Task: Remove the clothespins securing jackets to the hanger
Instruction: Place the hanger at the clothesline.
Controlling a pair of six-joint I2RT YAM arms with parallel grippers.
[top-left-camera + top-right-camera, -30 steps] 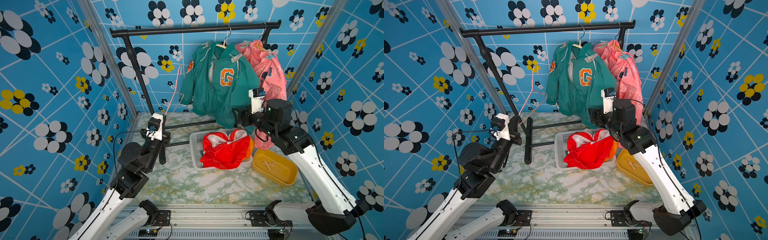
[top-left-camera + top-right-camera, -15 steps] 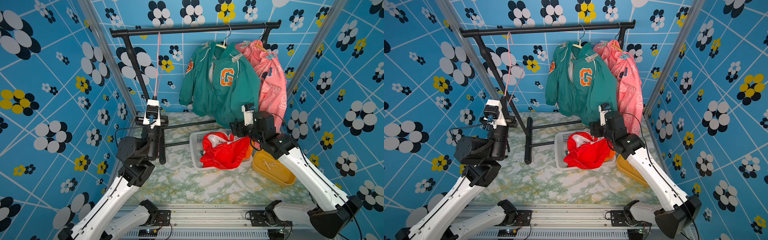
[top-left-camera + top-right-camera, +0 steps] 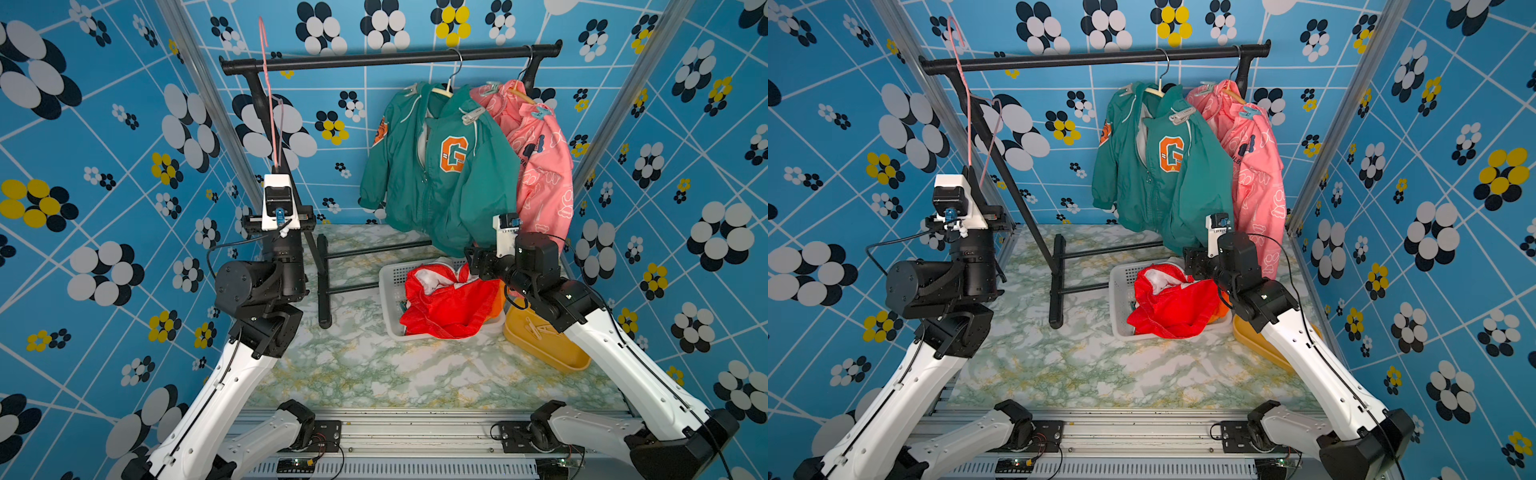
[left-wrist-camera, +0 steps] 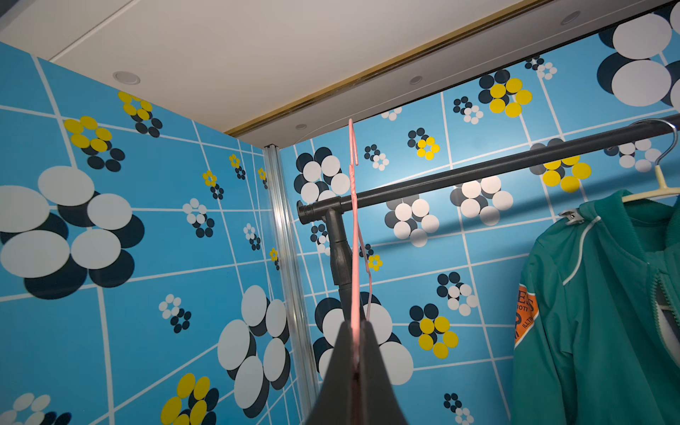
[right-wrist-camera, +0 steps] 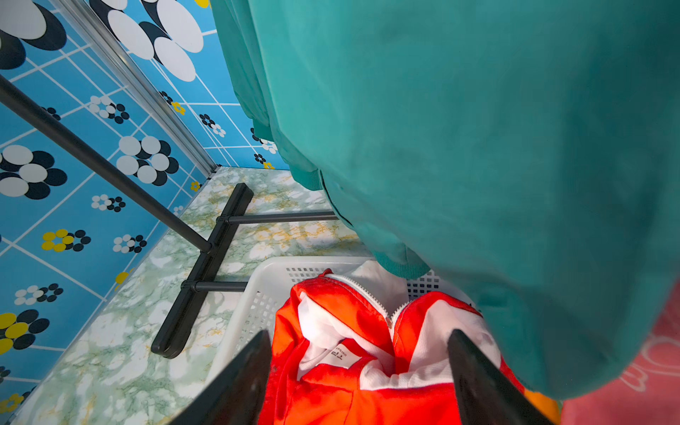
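Note:
The pink hanger's hook is above the bar, so I will next lower my left gripper to hang the bare pink hanger over the bar's empty end (image 3: pixel 274 63) (image 4: pixel 365 199) and let go of it.
My left gripper (image 4: pixel 355 323) is shut on a bare pink hanger (image 4: pixel 354 220), held upright by the rail's left end (image 3: pixel 268 83). The green jacket (image 3: pixel 440 187) and the pink jacket (image 3: pixel 544 166) hang on hangers at the rail's right. Whitish clothespins (image 3: pixel 473 116) (image 3: pixel 411 89) grip the green jacket's shoulders; pale teal clothespins (image 3: pixel 540 111) sit on the pink one. The red jacket (image 5: pixel 349 368) lies in a white basket (image 5: pixel 254 305). My right gripper (image 5: pixel 360 335) is open just above it, below the green jacket's hem, holding nothing.
The black rail (image 3: pixel 390 58) stands on a post with a floor base (image 3: pixel 324 282) left of the basket. A yellow tray (image 3: pixel 544 345) holding loose clothespins lies under my right arm. Patterned blue walls close in on three sides of the marbled table (image 3: pixel 374 374).
My left arm swung the pink hanger from low and slanted up to upright beside the rail. My right arm came down and back from the green jacket's hem toward the basket.

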